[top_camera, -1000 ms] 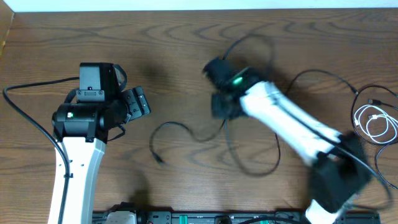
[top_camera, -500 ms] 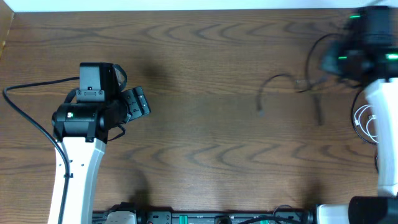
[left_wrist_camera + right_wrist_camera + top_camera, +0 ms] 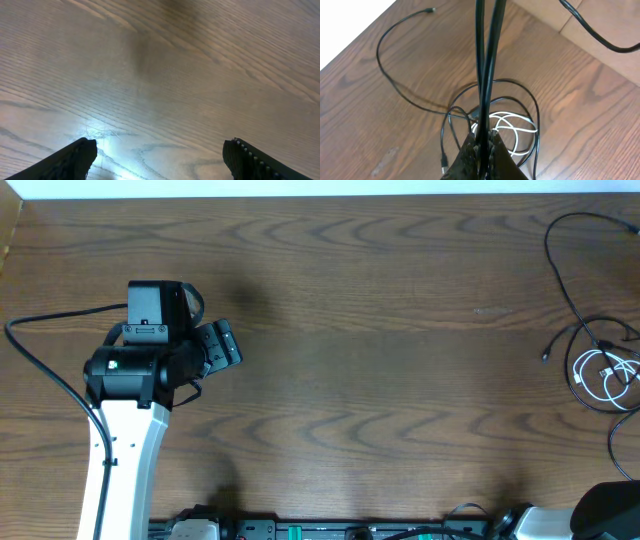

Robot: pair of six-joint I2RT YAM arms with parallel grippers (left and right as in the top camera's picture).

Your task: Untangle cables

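Observation:
My right gripper swings and turns toward the table's middle (image 3: 405, 362) next, to release both pieces of black cord.
The cables lie at the table's far right edge: a white coil (image 3: 607, 375) with black cords (image 3: 566, 288) looping over and around it. In the right wrist view my right gripper (image 3: 482, 150) is shut on two black cord strands (image 3: 485, 60) that run straight up from the jaws, high above the white coil (image 3: 512, 125). One black cord ends in a plug (image 3: 432, 10) at the far left, another plug (image 3: 444, 161) lies beside the jaws. My left gripper (image 3: 218, 345) (image 3: 162, 160) is open and empty over bare wood, far from the cables.
The wooden table (image 3: 380, 380) ends at a pale edge at the back. The left arm's own thick black wire (image 3: 40, 370) trails to the left. The right arm's base (image 3: 610, 515) shows at the bottom right corner.
The right arm swung from the table's middle to the far right and out of the overhead view, dragging the black cord with it to beside the white coil. The left arm has not moved.

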